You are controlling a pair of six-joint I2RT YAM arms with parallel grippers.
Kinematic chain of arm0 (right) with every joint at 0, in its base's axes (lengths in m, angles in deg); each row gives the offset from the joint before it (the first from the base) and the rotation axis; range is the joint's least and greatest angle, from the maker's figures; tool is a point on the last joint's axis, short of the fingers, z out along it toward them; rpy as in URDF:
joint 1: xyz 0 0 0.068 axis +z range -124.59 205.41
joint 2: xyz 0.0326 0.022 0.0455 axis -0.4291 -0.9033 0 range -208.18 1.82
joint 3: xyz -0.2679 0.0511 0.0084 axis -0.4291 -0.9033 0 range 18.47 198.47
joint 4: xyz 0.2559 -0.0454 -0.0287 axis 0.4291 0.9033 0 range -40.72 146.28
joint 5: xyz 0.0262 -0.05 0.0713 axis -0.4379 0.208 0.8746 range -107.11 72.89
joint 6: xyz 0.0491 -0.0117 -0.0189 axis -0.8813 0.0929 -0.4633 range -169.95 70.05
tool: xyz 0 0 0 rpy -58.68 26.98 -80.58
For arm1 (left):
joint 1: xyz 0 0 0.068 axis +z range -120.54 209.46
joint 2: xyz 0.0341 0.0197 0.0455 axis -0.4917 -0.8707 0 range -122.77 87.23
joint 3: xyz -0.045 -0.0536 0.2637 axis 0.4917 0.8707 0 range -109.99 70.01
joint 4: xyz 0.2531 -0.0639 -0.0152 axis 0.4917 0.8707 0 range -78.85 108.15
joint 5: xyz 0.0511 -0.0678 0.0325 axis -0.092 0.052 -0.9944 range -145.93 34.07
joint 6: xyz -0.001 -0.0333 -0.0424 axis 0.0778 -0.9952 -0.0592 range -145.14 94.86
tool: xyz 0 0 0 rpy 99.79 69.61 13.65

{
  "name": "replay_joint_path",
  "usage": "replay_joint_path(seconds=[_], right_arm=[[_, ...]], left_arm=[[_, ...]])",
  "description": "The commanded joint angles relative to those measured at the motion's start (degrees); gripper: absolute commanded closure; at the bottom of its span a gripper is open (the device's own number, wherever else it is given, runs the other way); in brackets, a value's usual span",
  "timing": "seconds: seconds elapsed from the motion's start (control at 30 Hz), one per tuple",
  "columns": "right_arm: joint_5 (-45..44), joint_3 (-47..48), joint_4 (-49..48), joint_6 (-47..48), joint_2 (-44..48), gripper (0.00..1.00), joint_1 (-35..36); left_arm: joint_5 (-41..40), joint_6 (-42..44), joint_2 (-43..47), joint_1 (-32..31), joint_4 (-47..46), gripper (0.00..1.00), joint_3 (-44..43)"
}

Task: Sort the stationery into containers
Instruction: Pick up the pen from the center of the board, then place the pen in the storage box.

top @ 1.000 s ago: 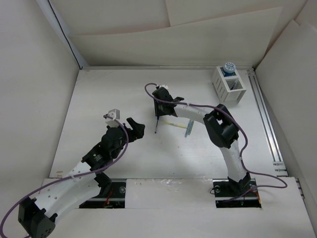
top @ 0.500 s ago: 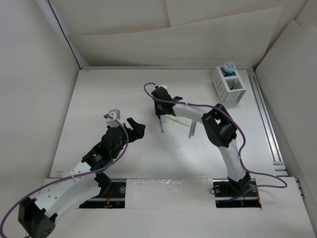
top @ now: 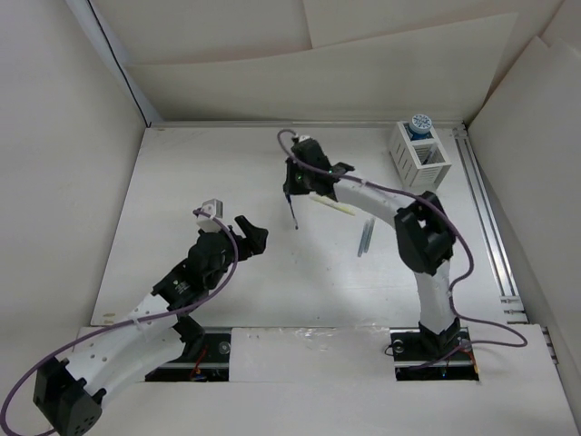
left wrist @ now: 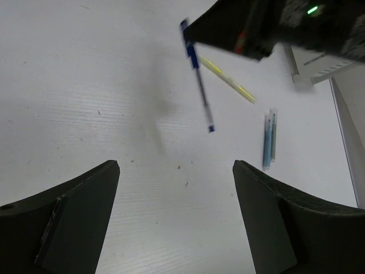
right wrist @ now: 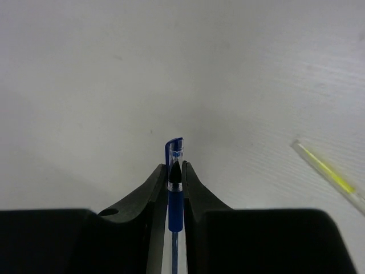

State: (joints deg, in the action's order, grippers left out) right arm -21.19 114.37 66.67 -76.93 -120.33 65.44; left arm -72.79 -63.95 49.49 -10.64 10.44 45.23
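Observation:
Next, my right gripper carries the pen (top: 293, 213) up, across to its right in the top view and down inside the organizer's roll-free near section (top: 429, 156) to release it.
My right gripper (top: 292, 186) is shut on the dark blue pen (top: 293, 213) near its capped end and holds it off the table; the pen also shows between the fingers in the right wrist view (right wrist: 175, 194) and hanging in the left wrist view (left wrist: 198, 77). The pale-yellow stick (top: 336, 205) lies just right of it. The light-blue stick (top: 364, 238) lies farther right and nearer. The white slatted organizer (top: 419, 156) stands at the far right with one blue-and-white roll (top: 419, 123) in its far compartment. My left gripper (top: 250, 233) is open and empty, left of the pen.
White walls close the table at the back and both sides. A metal rail (top: 486, 218) runs along the right edge. The second roll is out of view.
My right gripper has lifted the pen and moved it toward the far side. The light-blue stick now lies a little farther right. The left arm has barely moved.

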Motion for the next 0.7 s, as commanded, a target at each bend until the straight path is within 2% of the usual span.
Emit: replay_joint_path(seconds=[0.0, 0.07, 0.13, 0.2, 0.3, 0.43, 0.67], right_arm=[[2.8, 0.5, -6.2, -1.3, 12.4, 0.96, -7.1], [2.2, -0.3, -6.8, -1.3, 17.1, 0.96, -11.2], [0.7, -1.6, -6.8, -1.3, 19.8, 0.96, -18.3], [-4.7, -2.1, -7.3, -0.8, 23.2, 0.96, -25.5], [-15.2, -2.1, -7.3, -0.3, 24.7, 0.97, -33.5], [-19.2, -1.3, -8.9, -0.9, 23.6, 0.97, -41.6], [-26.0, 3.8, -9.5, 1.0, 14.2, 0.97, -46.5]], left_arm=[[1.5, 0.8, -0.7, 0.1, -3.3, 0.22, 0.5], [2.1, 0.8, -1.9, 0.1, -4.0, 0.22, 0.5], [2.6, 0.8, -2.5, 0.1, -4.7, 0.22, 0.5], [3.2, 0.8, -3.4, 0.1, -6.1, 0.22, 1.0], [4.5, 0.8, -5.8, 0.1, -8.0, 0.22, 1.0], [5.1, 0.8, -8.6, 0.1, -10.8, 0.22, 1.0], [6.1, 1.4, -14.2, 0.1, -14.1, 0.22, 0.5]])
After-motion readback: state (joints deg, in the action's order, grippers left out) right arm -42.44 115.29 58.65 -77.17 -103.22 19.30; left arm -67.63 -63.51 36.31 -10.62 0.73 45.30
